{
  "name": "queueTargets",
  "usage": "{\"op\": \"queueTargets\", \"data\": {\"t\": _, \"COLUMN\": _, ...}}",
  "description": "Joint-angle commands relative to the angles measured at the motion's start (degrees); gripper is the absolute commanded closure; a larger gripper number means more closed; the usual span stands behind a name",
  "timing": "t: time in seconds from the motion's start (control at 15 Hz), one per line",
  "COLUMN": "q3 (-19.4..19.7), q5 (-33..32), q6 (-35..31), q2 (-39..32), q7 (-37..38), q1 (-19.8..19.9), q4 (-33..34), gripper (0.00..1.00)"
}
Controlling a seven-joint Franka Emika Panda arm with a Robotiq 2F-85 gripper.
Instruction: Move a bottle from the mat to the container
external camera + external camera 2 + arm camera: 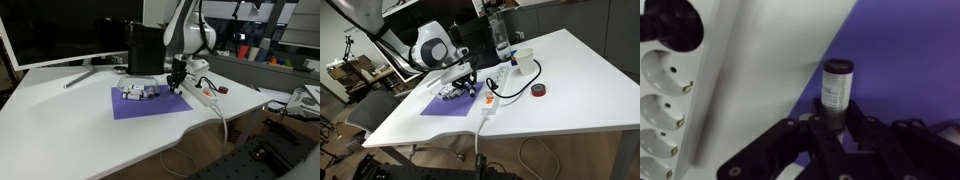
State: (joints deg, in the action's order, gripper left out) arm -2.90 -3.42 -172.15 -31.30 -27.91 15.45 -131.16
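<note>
The gripper lifts from the mat's edge next, moves across over the clear container [139, 88] and lowers to release the bottle, because other small bottles lie there.
My gripper [837, 125] is shut on a small dark bottle [836, 88] with a pale label, held by its lower part between the fingers. It hangs at the edge of the purple mat [910, 50], close to the white table. In both exterior views the gripper [177, 82] [470, 80] is low over the mat's [150, 106] [445, 105] edge. Several more small bottles [138, 92] [453, 93] lie clustered on the mat. The black container [145, 50] stands just behind the mat.
A white power strip [665, 90] [203, 93] [492, 95] lies beside the mat, close to the gripper. A red tape roll [539, 90], a white cup [524, 62] and a clear water bottle [501, 40] stand further off. A monitor [60, 30] is at the back.
</note>
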Motion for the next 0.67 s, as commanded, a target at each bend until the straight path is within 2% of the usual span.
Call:
{"op": "queueTargets", "data": {"t": 0.0, "q3": -2.25, "q5": -2.11, "q6": -1.26, "q2": 4.75, "q7": 0.99, "q1": 0.94, "q4": -1.03, "gripper": 0.93}}
{"op": "queueTargets", "data": {"t": 0.27, "q3": -5.31, "q5": -3.73, "q6": -2.04, "q2": 7.86, "q7": 0.11, "q1": 0.14, "q4": -0.50, "gripper": 0.93}}
{"op": "queueTargets", "data": {"t": 0.6, "q3": -10.94, "q5": -2.69, "q6": -1.33, "q2": 6.95, "q7": -0.52, "q1": 0.00, "q4": 0.67, "gripper": 0.93}}
